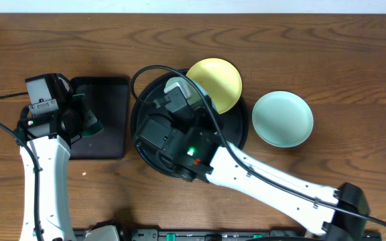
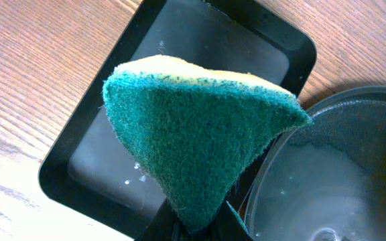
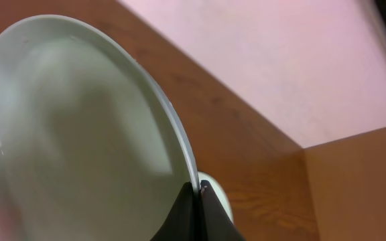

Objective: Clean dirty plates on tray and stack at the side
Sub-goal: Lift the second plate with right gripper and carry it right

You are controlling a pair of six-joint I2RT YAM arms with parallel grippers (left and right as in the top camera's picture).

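The robot's right gripper will next swing over another turquoise plate (image 1: 283, 119) to its right in the overhead view, turn the tilted plate flat, lower and release it.
My right gripper (image 3: 198, 191) is shut on the rim of a light turquoise plate (image 3: 79, 134) and holds it tilted on edge over the round black tray (image 1: 241, 132). In the overhead view only a pale edge of this plate (image 1: 176, 86) shows above the right wrist. A pale yellow plate (image 1: 216, 82) rests on the tray's far right rim. Another turquoise plate (image 1: 282, 118) sits on the table right of the tray. My left gripper (image 2: 203, 231) is shut on a green and yellow sponge (image 2: 200, 127), held above the rectangular black tray (image 2: 200, 40).
The rectangular black tray (image 1: 106, 94) lies just left of the round tray (image 2: 327, 174), which looks wet. The right arm stretches from the front right across the round tray. Cables loop over the tray's back left.
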